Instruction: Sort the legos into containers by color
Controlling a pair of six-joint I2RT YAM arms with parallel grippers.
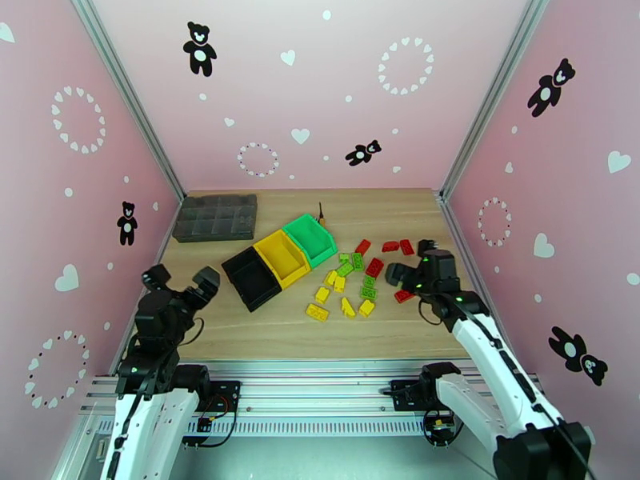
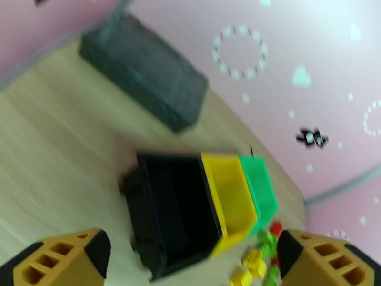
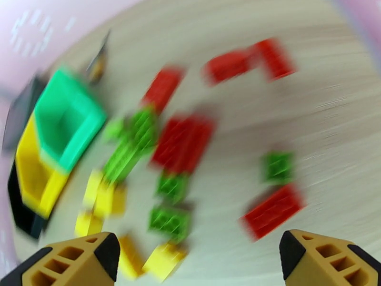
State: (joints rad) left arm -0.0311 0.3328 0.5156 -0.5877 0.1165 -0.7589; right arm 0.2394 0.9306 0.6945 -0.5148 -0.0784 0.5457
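The middle near yellow brick is the right gripper's next target, down and back toward the bins, because bare wood is on either side of the brick.
The containers sit joined in a row left of centre: a black bin (image 1: 252, 278), a yellow bin (image 1: 282, 256) and a green bin (image 1: 310, 238), all looking empty. The legos (image 1: 352, 275) lie scattered on the wood to their right, in red, yellow and green. My right gripper (image 1: 409, 261) hovers open over the right side of the pile, near a red brick (image 1: 404, 296). In the blurred right wrist view, that red brick (image 3: 274, 210) and a green brick (image 3: 278, 167) lie ahead of the open right gripper (image 3: 197, 253). My left gripper (image 1: 180, 280) is open, left of the black bin (image 2: 176, 210).
A flat dark grey compartment tray (image 1: 218, 218) lies at the back left of the table (image 1: 240, 330). A small dark object (image 1: 321, 211) stands just behind the green bin. Pink walls close in the table on three sides.
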